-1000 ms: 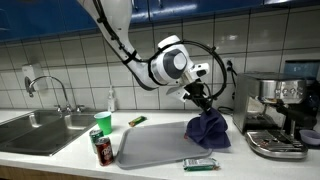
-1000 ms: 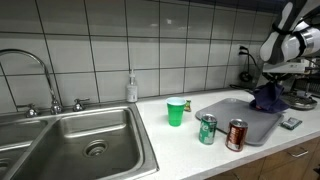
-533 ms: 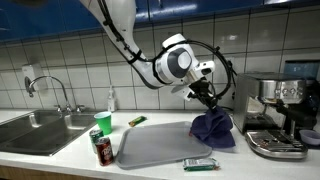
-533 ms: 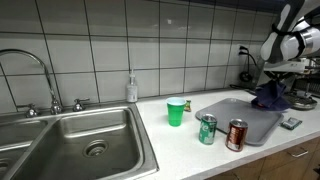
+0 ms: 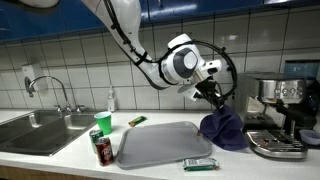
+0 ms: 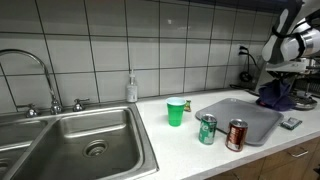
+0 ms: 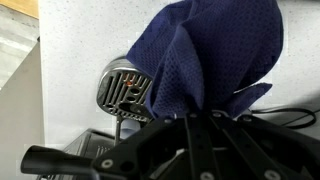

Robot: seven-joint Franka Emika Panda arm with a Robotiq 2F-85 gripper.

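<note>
The robot's gripper will next move gently down a little toward the machine and let go of the cloth, because the counter between tray point(image 5: 160, 143) and espresso machine is below it and the cloth's hem is already there.
My gripper point(image 5: 213, 99) is shut on the top of a dark blue cloth point(image 5: 223, 130) and holds it hanging past the right edge of the grey tray point(image 5: 160, 143), beside the espresso machine point(image 5: 278, 115). In the other exterior view the cloth point(image 6: 275, 95) hangs at the far right, under the gripper point(image 6: 279, 80). In the wrist view the cloth point(image 7: 215, 55) fills the middle, pinched between the jaws point(image 7: 196, 118), with the machine's drip grate point(image 7: 124, 90) to the left of it.
On the counter stand a green cup point(image 5: 103, 123), a green can point(image 6: 207, 129) and a red can point(image 6: 237, 135). A small green packet point(image 5: 199, 164) lies at the front. A sink point(image 6: 80, 145) with a tap point(image 6: 30, 70) is beside them, with a soap bottle point(image 6: 131, 88).
My gripper has carried the blue cloth sideways off the tray's back corner toward the espresso machine. Nothing else has moved.
</note>
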